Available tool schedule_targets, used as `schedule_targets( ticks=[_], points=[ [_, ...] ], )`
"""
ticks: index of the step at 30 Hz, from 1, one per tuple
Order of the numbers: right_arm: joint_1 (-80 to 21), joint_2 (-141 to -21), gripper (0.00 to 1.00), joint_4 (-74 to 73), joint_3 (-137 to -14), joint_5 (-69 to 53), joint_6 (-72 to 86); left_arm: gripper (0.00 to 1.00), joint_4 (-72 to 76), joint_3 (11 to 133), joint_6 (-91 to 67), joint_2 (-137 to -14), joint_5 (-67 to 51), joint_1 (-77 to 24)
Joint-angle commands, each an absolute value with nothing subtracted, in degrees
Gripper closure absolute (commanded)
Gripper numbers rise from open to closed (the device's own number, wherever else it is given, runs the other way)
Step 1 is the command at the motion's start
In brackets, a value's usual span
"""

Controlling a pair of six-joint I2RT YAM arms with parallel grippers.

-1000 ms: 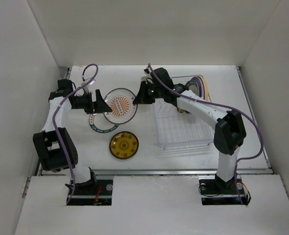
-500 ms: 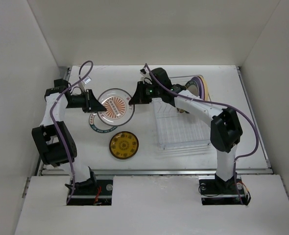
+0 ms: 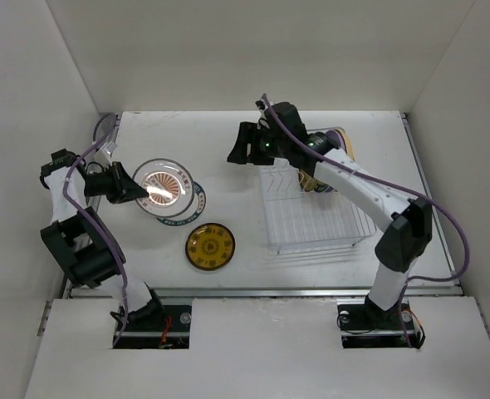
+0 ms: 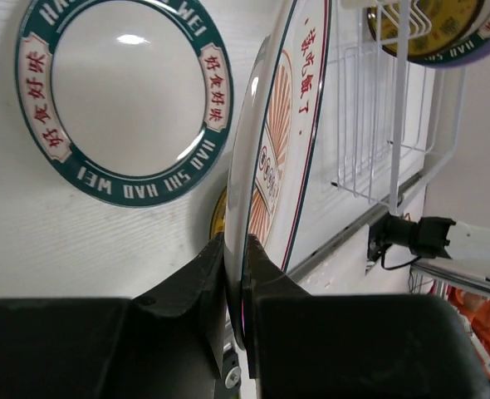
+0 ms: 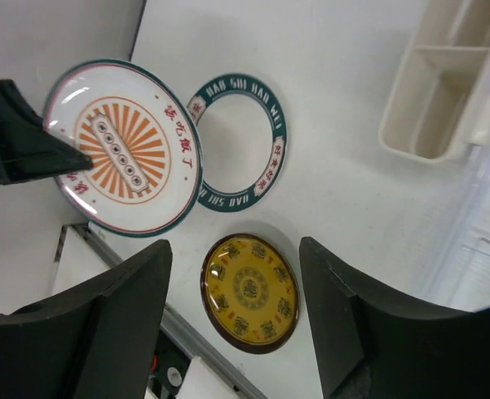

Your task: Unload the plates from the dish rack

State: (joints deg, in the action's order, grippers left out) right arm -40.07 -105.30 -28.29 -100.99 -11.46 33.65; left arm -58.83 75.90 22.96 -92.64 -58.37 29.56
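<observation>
The white plate's rim comes down over the flat teal-rimmed plate next as my left gripper lowers, since the white plate still hangs tilted above it.
My left gripper [image 3: 127, 184] [image 4: 243, 258] is shut on the rim of the white plate with the orange centre [image 3: 164, 186] [image 4: 271, 158] [image 5: 119, 146]. It holds that plate tilted above the teal-rimmed plate [image 3: 192, 208] [image 4: 122, 98] [image 5: 240, 146], which lies flat on the table. The amber-yellow plate [image 3: 210, 246] [image 5: 251, 293] lies nearer the front. In the dish rack [image 3: 316, 218] [image 4: 369, 116], a lavender plate [image 3: 339, 135] and another plate beside it stand at the far end. My right gripper [image 3: 237, 150] [image 5: 235, 249] hangs open and empty left of the rack.
A cream utensil cup [image 5: 444, 83] hangs on the rack's left side. White walls close in the table on the left, back and right. A metal rail [image 3: 262, 291] runs along the front edge.
My left gripper closed on the orange-centre plate and carried it left, over the teal-rimmed plate. My right gripper let that plate go, opened and drew back a little.
</observation>
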Motion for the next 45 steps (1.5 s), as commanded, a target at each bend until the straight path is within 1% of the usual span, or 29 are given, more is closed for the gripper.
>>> schedule_targets(
  ticks=[1,3,4,5,6,8,11,14,18,20,21,24,25,27,28,32,33,34,36,37,38,42,44,45],
  points=[
    [-39.6,-96.6,0.31,-31.8,-101.6,-4.3,31.8,1.0,-55.7,76.3,20.1,-94.9,-58.5,29.5],
    [-39.6,-95.2,0.31,-34.4,-102.5,-1.7,30.4,1.0,-55.2,77.8,19.5,-99.7,-57.1,29.0],
    [-39.6,-94.6,0.31,-35.8,-103.6,2.0,30.4,1.0,-56.2,78.9,20.3,-101.4,-55.9,29.0],
    [-39.6,-94.0,0.28,-39.0,-104.2,3.8,29.9,1.0,-56.8,80.1,20.3,-103.0,-54.8,28.4],
    [-39.6,-93.3,0.21,-40.6,-104.8,5.8,29.9,1.0,-57.4,82.0,21.2,-105.7,-54.1,28.4],
    [-39.0,-92.6,0.17,-44.5,-105.4,10.8,29.9,1.0,-58.0,82.6,22.7,-107.5,-53.5,27.7],
    [-36.8,-91.9,0.17,-47.2,-104.2,14.3,29.4,1.0,-54.3,83.4,21.0,-108.0,-47.7,25.2],
    [-35.2,-90.6,0.17,-47.7,-102.0,15.1,29.4,0.94,-50.1,82.2,18.8,-107.4,-45.1,22.9],
    [-34.6,-89.3,0.17,-47.7,-98.6,15.1,29.4,0.78,-48.7,82.9,17.5,-108.3,-40.8,20.0],
    [-34.6,-89.3,0.17,-47.7,-98.1,15.9,29.9,0.65,-49.5,84.3,16.9,-110.0,-38.2,19.1],
    [-33.9,-89.3,0.16,-48.5,-97.5,17.7,30.6,0.54,-49.5,84.3,16.2,-110.0,-37.3,19.1],
    [-33.1,-89.3,0.16,-51.8,-97.5,20.1,32.9,0.37,-50.0,84.8,15.6,-110.0,-34.3,18.5],
    [-32.3,-89.3,0.16,-52.5,-97.5,22.0,33.6,0.28,-50.0,84.8,15.6,-109.4,-33.5,18.5],
    [-31.6,-91.0,0.16,-54.7,-97.5,24.5,34.2,0.06,-50.0,84.3,15.6,-107.5,-30.8,17.9],
    [-30.0,-91.7,0.16,-55.5,-97.5,26.2,34.2,0.0,-50.0,84.3,16.3,-106.8,-30.0,17.2],
    [-28.0,-96.4,0.16,-58.4,-101.0,30.7,34.2,0.0,-50.0,83.6,18.2,-104.2,-26.9,14.7],
    [-28.0,-98.7,0.17,-59.8,-101.6,31.6,34.2,0.0,-50.0,83.6,18.2,-104.2,-26.0,14.2],
    [-28.0,-99.8,0.19,-60.4,-102.2,32.5,34.2,0.0,-50.0,83.6,18.2,-104.2,-23.8,12.9],
    [-27.3,-102.5,0.24,-61.2,-103.4,33.7,34.2,0.0,-50.0,83.6,18.7,-104.2,-23.2,11.9],
    [-27.3,-103.2,0.29,-61.2,-103.9,33.7,34.2,0.0,-50.0,83.6,19.3,-104.2,-23.2,11.9],
    [-27.3,-103.7,0.31,-60.6,-103.9,34.3,34.2,0.0,-50.0,83.6,19.3,-104.2,-23.2,11.0],
    [-27.3,-107.4,0.35,-60.6,-106.0,36.3,34.2,0.0,-50.0,83.6,19.2,-104.2,-22.1,10.5],
    [-26.8,-109.9,0.39,-60.6,-107.0,36.9,34.2,0.0,-49.5,83.6,18.5,-104.2,-21.4,10.5],
    [-26.8,-110.9,0.42,-60.6,-107.0,36.9,33.6,0.0,-49.5,83.6,18.5,-103.6,-21.4,10.5]
  ],
)
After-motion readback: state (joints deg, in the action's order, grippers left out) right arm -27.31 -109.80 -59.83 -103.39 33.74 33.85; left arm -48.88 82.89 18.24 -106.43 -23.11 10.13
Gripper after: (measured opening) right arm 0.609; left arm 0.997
